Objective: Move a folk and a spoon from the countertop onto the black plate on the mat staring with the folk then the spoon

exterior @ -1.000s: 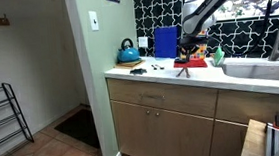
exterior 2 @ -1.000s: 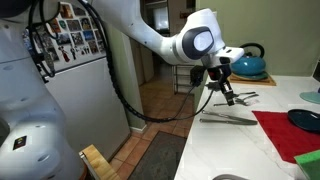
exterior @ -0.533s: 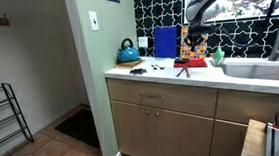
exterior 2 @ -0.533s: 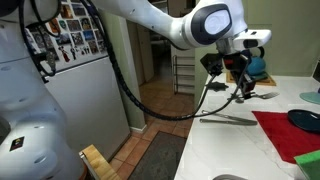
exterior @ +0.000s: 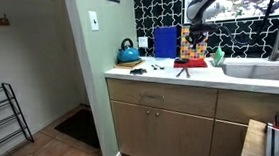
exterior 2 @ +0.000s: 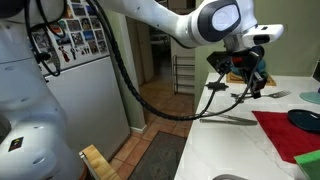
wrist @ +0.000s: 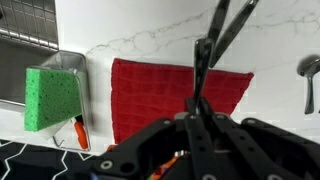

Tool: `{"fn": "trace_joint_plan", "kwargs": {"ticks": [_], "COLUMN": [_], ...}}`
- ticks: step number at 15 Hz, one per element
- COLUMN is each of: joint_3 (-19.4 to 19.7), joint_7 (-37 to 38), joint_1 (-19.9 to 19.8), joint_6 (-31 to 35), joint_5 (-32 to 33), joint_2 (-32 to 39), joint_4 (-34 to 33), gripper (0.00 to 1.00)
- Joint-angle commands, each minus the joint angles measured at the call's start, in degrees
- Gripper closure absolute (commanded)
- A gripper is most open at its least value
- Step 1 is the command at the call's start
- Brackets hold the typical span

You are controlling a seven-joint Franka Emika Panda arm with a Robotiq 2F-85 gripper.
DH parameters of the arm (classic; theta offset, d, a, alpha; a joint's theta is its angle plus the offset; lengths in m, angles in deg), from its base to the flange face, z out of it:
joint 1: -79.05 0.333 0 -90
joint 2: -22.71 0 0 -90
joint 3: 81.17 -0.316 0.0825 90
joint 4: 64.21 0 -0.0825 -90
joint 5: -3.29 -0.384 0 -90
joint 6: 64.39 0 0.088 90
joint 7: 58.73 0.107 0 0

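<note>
My gripper is holding the fork and will lower across to the black plate next, turning on the way. It will let go of the fork there, because the plate is empty on the red mat.
My gripper hangs above the white countertop, shut on a thin dark fork that sticks out from between the fingers in the wrist view. The gripper is also over the counter's far part. The black plate lies on the red mat, to the right of and below the gripper. In the wrist view the mat shows bare below the fork, and the plate is out of view. A long silvery utensil, perhaps the spoon, lies on the counter by the mat's edge.
A teal kettle and a blue board stand at the counter's back. A green sponge lies by the sink. More utensils lie on the counter. A metal piece shows at the wrist view's right edge.
The gripper has risen from the countertop with the fork and shifted towards the mat and plate. The silvery utensil on the counter has not moved.
</note>
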Motion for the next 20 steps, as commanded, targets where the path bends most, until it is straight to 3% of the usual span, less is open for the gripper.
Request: {"fn": "trace_joint_plan", "kwargs": {"ticks": [1, 11, 20], "joint_3": [0.2, 1.2, 0.1], "joint_7": [-0.2, -3.7, -15.1], "joint_1": [0.1, -1.4, -6.6], "joint_6": [-1.4, -1.3, -6.1], "joint_5": [-1.0, -6.1, -9.1], "joint_2": [2.2, 22.3, 33.9], "joint_4": [-2.6, -20.8, -35.7], "gripper": [0.98, 0.98, 0.98]}}
